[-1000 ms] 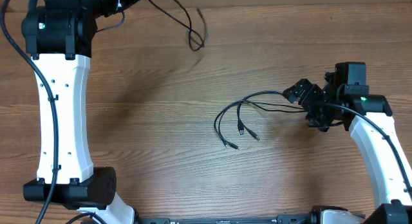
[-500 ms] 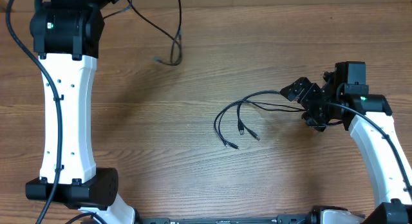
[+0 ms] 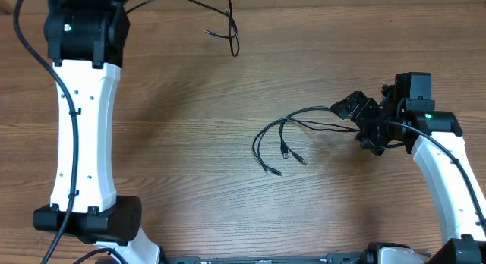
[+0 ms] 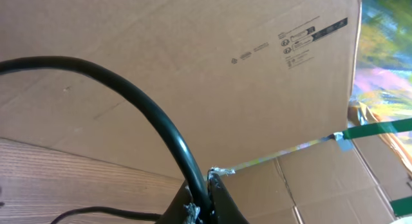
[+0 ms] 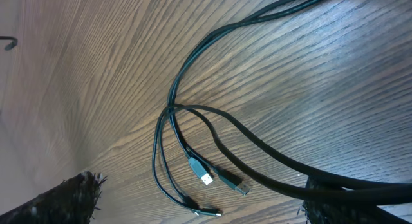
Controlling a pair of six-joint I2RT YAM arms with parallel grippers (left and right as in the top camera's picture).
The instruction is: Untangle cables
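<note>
I should bring my left gripper down and to the left in the overhead view, then let go of its cable near the tabletop's far edge, where the wood is bare.
Several thin black cables (image 3: 267,132) lie looped on the wooden table at centre, plug tips pointing to the front. They also show in the right wrist view (image 5: 187,76), with USB plugs (image 5: 205,177) at their ends. My right gripper (image 3: 363,121) is open at their right ends; in the right wrist view (image 5: 206,205) the cords run past its right finger. My left gripper (image 4: 205,198) is shut on one black cable (image 4: 161,121), held high at the far left. That cable's loose end (image 3: 231,33) hangs over the back of the table.
A cardboard box (image 4: 212,76) with printed marks and green strapping fills the left wrist view behind the table. The left arm's white link (image 3: 80,135) stretches along the table's left side. The right arm (image 3: 440,165) stands at the right edge.
The cable hanging from my left gripper has swung left and then back right, higher up. The left arm has shifted slightly right. The right arm and the cables on the table have not moved.
</note>
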